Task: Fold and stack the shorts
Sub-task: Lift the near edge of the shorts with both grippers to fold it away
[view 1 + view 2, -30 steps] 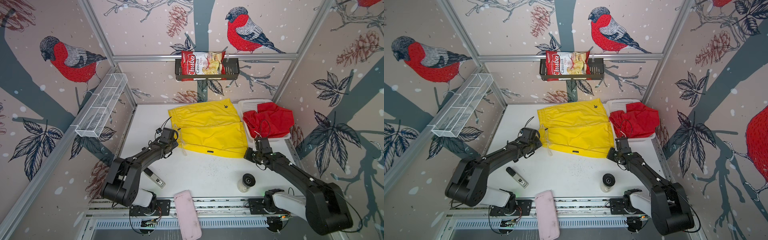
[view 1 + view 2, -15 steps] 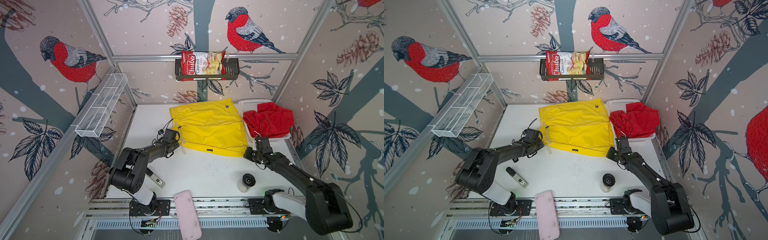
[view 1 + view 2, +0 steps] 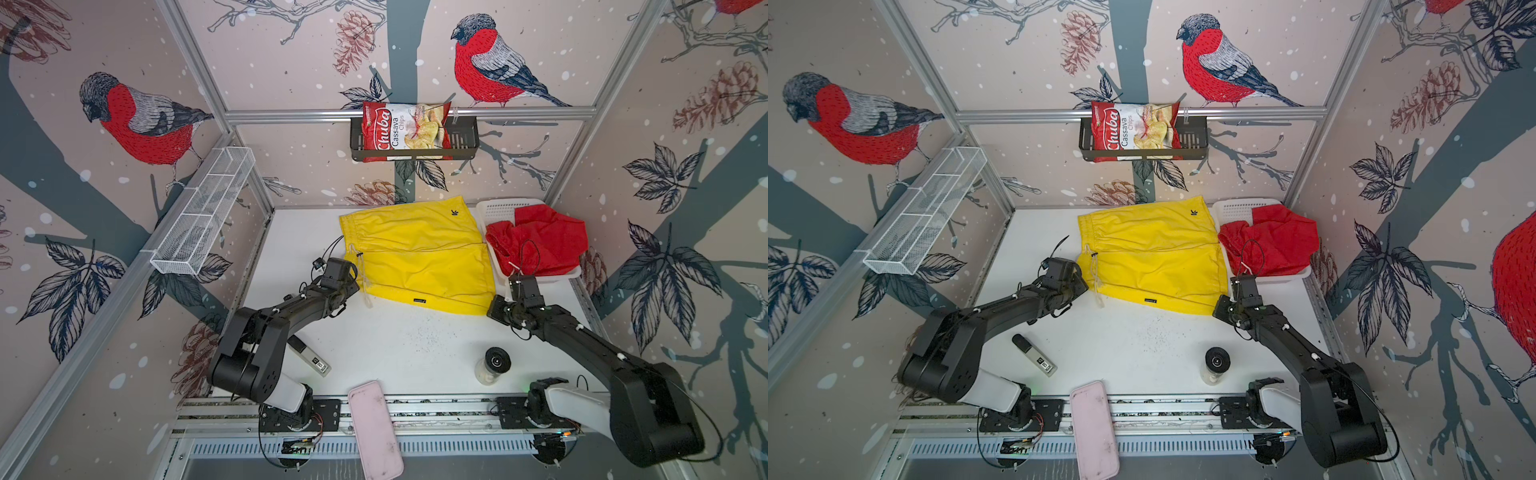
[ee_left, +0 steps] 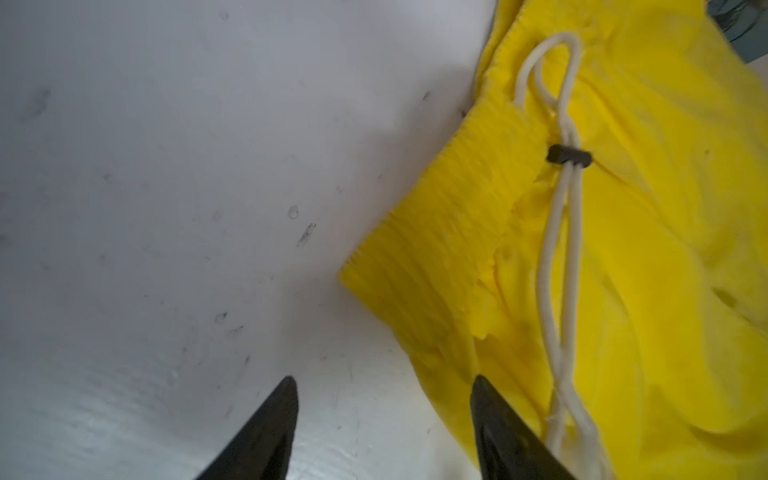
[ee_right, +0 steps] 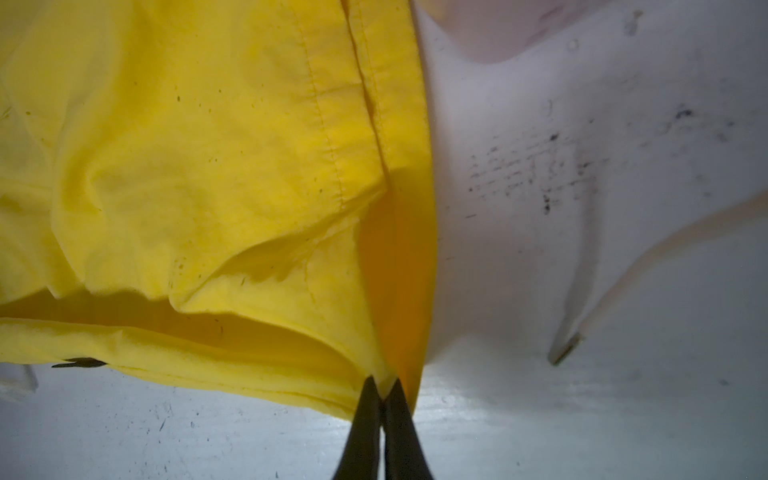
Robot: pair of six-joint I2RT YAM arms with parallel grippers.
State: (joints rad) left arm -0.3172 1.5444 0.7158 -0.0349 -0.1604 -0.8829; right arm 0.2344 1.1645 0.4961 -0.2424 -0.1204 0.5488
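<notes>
Bare table shows between the open fingers of my left gripper, so next it will move gently down and further over the waistband end (image 4: 424, 345), toward the drawstring (image 4: 561, 270), and then close.
The yellow shorts (image 3: 415, 257) (image 3: 1154, 253) lie on the white table, folded lengthwise, with the dark logo at the far right corner. My left gripper (image 4: 382, 380) (image 3: 352, 290) is open beside the ribbed waistband corner (image 4: 436, 232). Bare table shows between its fingers, and one finger overlaps the fabric edge by the white drawstring (image 4: 561, 270). My right gripper (image 5: 384, 382) (image 3: 493, 309) is shut on the near right hem corner of the yellow shorts (image 5: 187, 166). The red shorts (image 3: 540, 245) (image 3: 1275, 241) lie crumpled in the white basket (image 3: 498, 210).
A black-lidded jar (image 3: 494, 363) stands near the front right. A pink case (image 3: 374, 428) lies across the front rail, with a small grey device (image 3: 309, 357) by the left arm. A chips bag (image 3: 405, 129) sits in the back-wall rack, and a wire shelf (image 3: 203, 212) hangs on the left wall.
My left gripper's jaws have spread wider and the waistband corner lies free beside them. The left arm's elbow has sunk lower. The right gripper keeps its hold in the same place.
</notes>
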